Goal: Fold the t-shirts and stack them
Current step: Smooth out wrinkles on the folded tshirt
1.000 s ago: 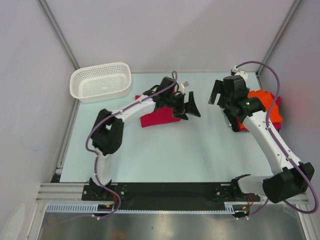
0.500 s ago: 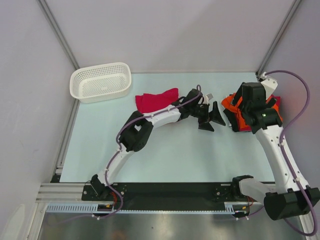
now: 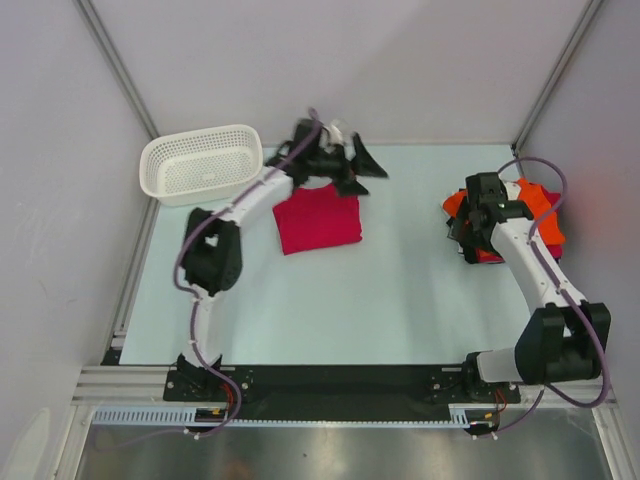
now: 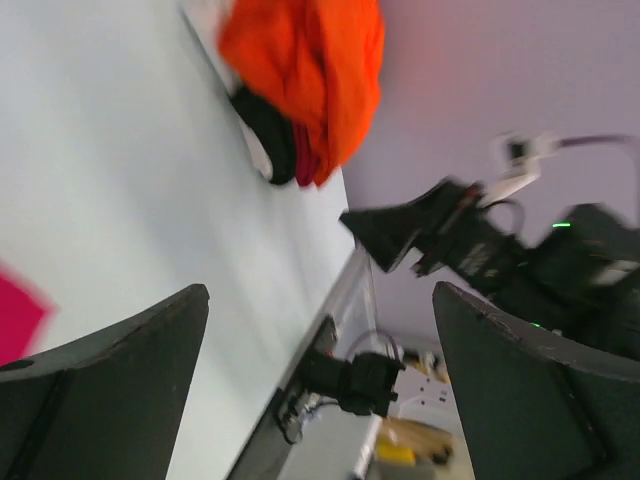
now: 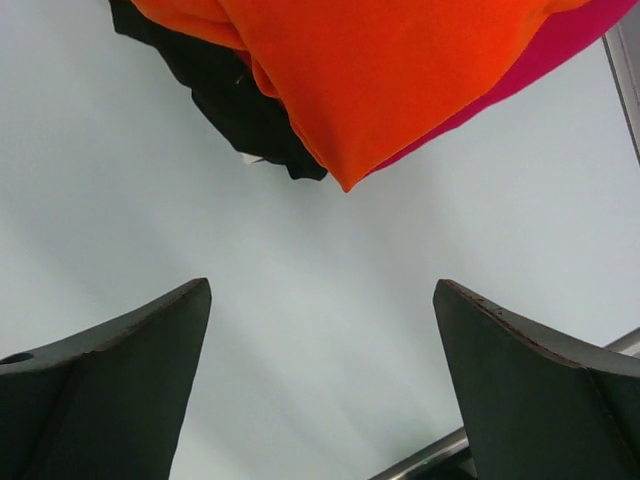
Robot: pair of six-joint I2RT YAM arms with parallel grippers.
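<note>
Next, the right gripper tilts and lowers to close on the black cloth's near corner [image 3: 468, 256] [image 5: 300, 160], which lies below it and pokes out past the orange shirt.
A crimson t-shirt [image 3: 318, 220] lies folded into a flat square on the table, left of centre. My left gripper [image 3: 362, 172] hovers open just beyond its far right corner, holding nothing. In the left wrist view the left gripper [image 4: 320, 290] is tilted, with only a corner of that crimson shirt [image 4: 15, 312] at the edge. At the right edge a crumpled orange t-shirt [image 3: 532, 200] lies heaped on another crimson one [image 5: 575, 40]. My right gripper [image 3: 463, 232] stands open at the pile's near left side. Its fingers [image 5: 130, 350] frame bare table just short of the orange cloth [image 5: 400, 60].
A white mesh basket [image 3: 203, 163] stands at the back left. A black cloth [image 5: 230, 100] sticks out from under the orange shirt. Enclosure walls and corner posts close in on the back and both sides. The pile sits tight against the right wall.
My left arm has swung from the table's middle back to the far edge, uncovering the crimson shirt, which now lies as a flat square. My right gripper has dropped lower beside the pile.
</note>
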